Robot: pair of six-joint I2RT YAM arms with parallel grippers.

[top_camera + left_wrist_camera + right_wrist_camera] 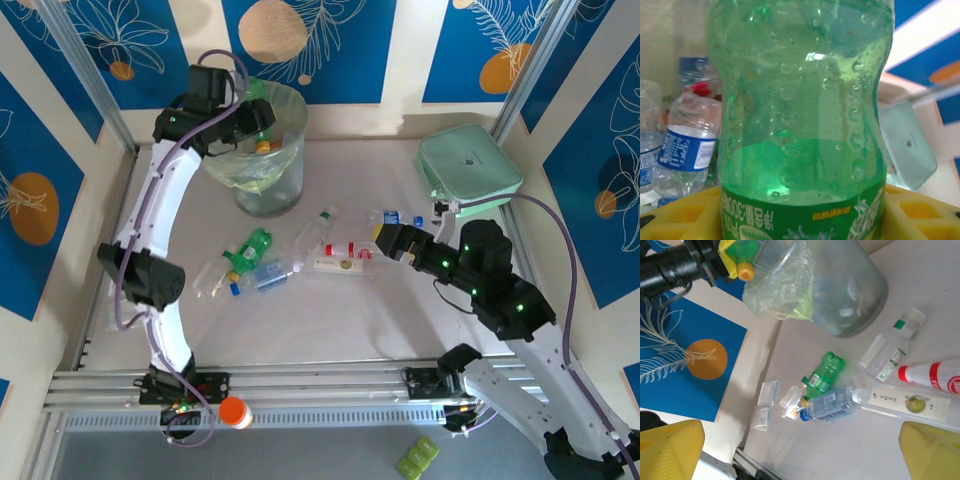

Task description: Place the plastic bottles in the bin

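Observation:
I should next lower the green plastic bottle with my left gripper into the bin's lined opening (284, 118) and release it there, since that opening lies below my gripper.
My left gripper (258, 128) is shut on a green plastic bottle (800, 100) and holds it over the bin (270, 190), a translucent basket with a pale green liner. Its yellow fingers (675, 215) flank the bottle's label. Clear bottles with blue labels (687, 145) lie beyond it. Several bottles lie mid-table: a green one (252, 248), a blue-capped clear one (265, 277), a clear one with a white cap (312, 228), a red-and-white one (345, 250). My right gripper (385, 240) hangs open above them, nothing between its yellow fingers (670, 450).
A mint-green rounded case (468, 165) sits at the back right. Flat clear packets (767, 392) lie left of the bottles near the wall. A long clear bottle with a white label (910, 402) lies by the red-and-white bottle. An orange-capped object (234, 411) rests on the front rail.

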